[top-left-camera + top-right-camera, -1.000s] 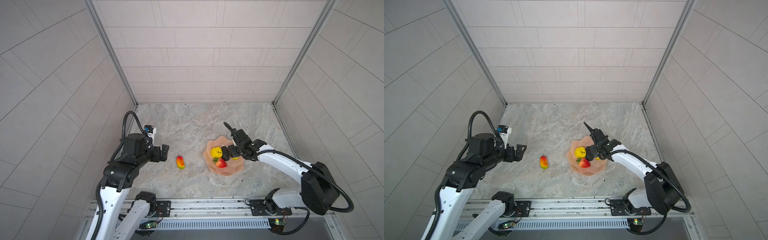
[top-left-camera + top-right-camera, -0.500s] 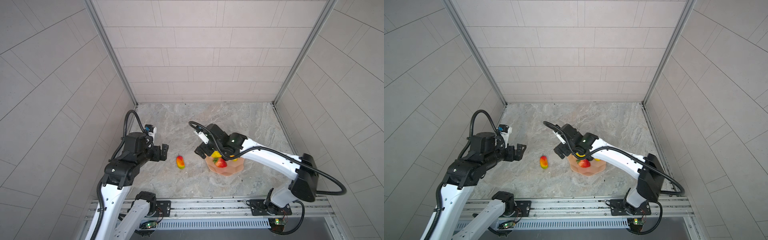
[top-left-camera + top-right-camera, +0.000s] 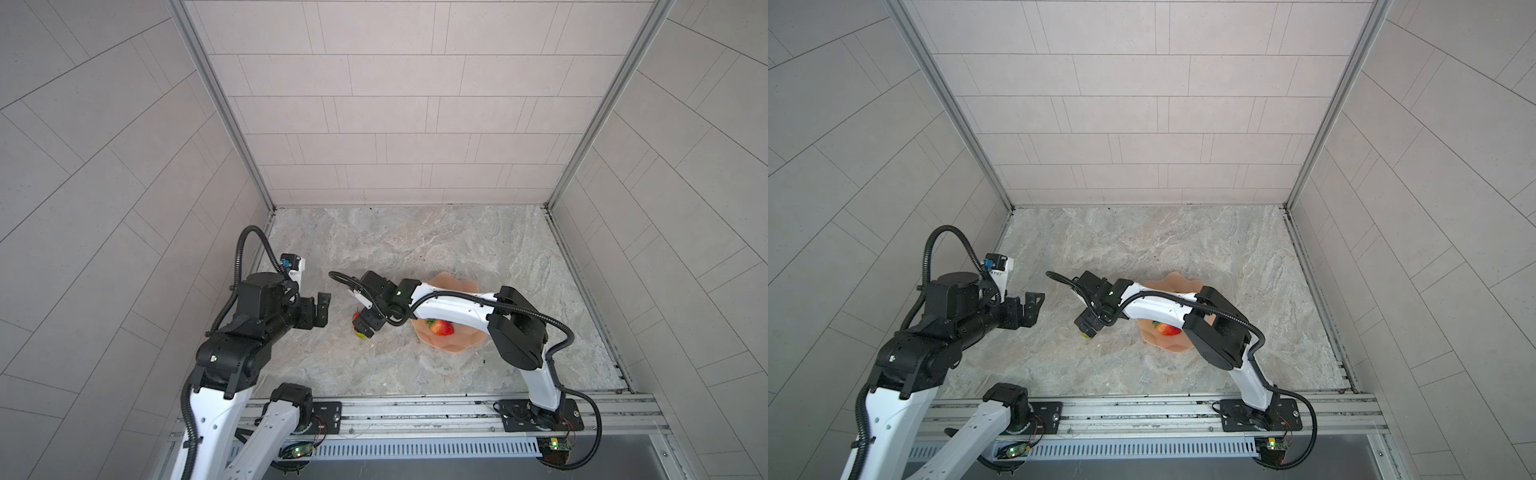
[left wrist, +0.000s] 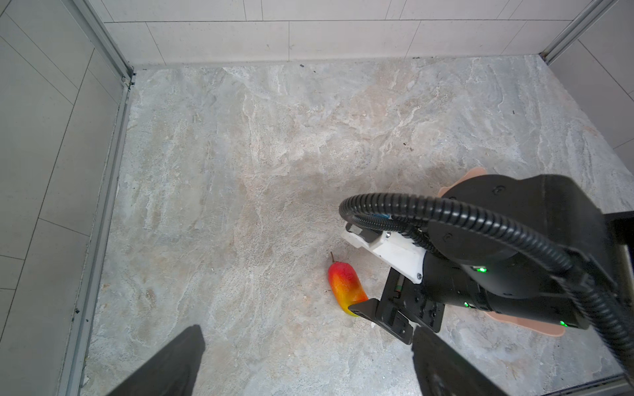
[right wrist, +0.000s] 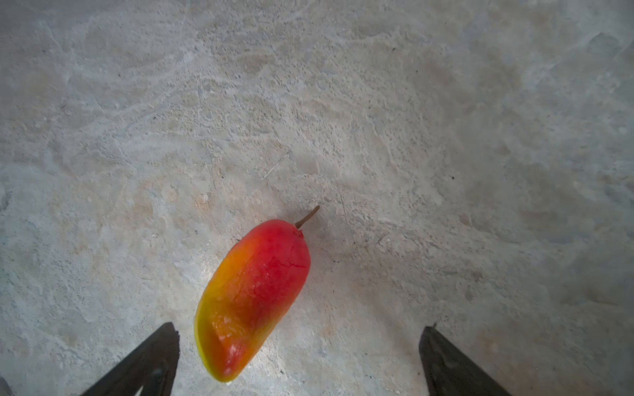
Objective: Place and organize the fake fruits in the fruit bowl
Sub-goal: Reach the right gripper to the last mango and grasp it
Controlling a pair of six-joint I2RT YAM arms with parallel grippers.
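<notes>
The mango is below my open fingers, nearer to one of them. My right gripper will next shift over the mango's middle [image 5: 254, 297] and go down to close.
A red-yellow mango [image 5: 254, 295] lies on the stone floor, left of the fruit bowl [image 3: 451, 277]. My right gripper [image 5: 300, 327] hangs open just above it, and the mango sits close to one finger. In both top views that gripper [image 3: 368, 328] covers most of the mango [image 3: 1087, 335]. The left wrist view shows the mango [image 4: 346, 289] beside the right gripper [image 4: 387, 315]. The peach-pink bowl [image 3: 1173, 279] holds a red strawberry [image 3: 441, 328]; my right arm hides the rest of its inside. My left gripper [image 3: 322, 307] is open and empty, held off the floor to the left.
Tiled walls enclose the floor on three sides, with metal corner posts [image 3: 266, 199]. A rail with both arm bases [image 3: 415, 411] runs along the front edge. My right forearm [image 3: 453, 309] stretches across the bowl.
My right arm has swung left from the bowl to above the mango, and its gripper has opened wide. The left arm has hardly moved.
</notes>
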